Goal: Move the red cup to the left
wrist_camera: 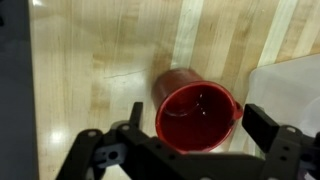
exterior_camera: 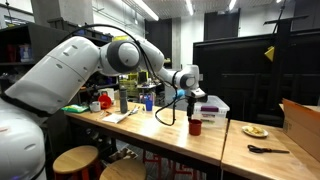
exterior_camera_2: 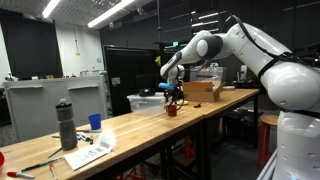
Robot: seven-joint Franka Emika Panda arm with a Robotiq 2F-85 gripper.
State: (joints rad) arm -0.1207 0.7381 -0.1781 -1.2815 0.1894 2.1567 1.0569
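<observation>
I will next move my gripper left in the wrist view and lower it with one finger on each side of the cup's rim (exterior_camera: 195, 123) (wrist_camera: 160, 116) opposite the white box, because the cup is empty and has room for one finger.
The red cup (wrist_camera: 195, 115) is a small dark red cylinder standing upright on the wooden table. It also shows in both exterior views (exterior_camera: 195, 127) (exterior_camera_2: 172, 110). My gripper (wrist_camera: 197, 125) hangs right above it, open, with one finger on each side of the rim and not touching it. In the exterior views the gripper (exterior_camera: 193, 105) (exterior_camera_2: 172, 96) sits just over the cup. The cup looks empty inside.
A white storage box (exterior_camera: 213, 109) (exterior_camera_2: 144, 102) (wrist_camera: 295, 90) stands right beside the cup. A dark bottle (exterior_camera_2: 66, 124), a blue cup (exterior_camera_2: 95, 121), papers (exterior_camera_2: 88, 151) and clutter (exterior_camera: 120, 100) sit further along the table. A plate with food (exterior_camera: 254, 130) lies on the adjoining table.
</observation>
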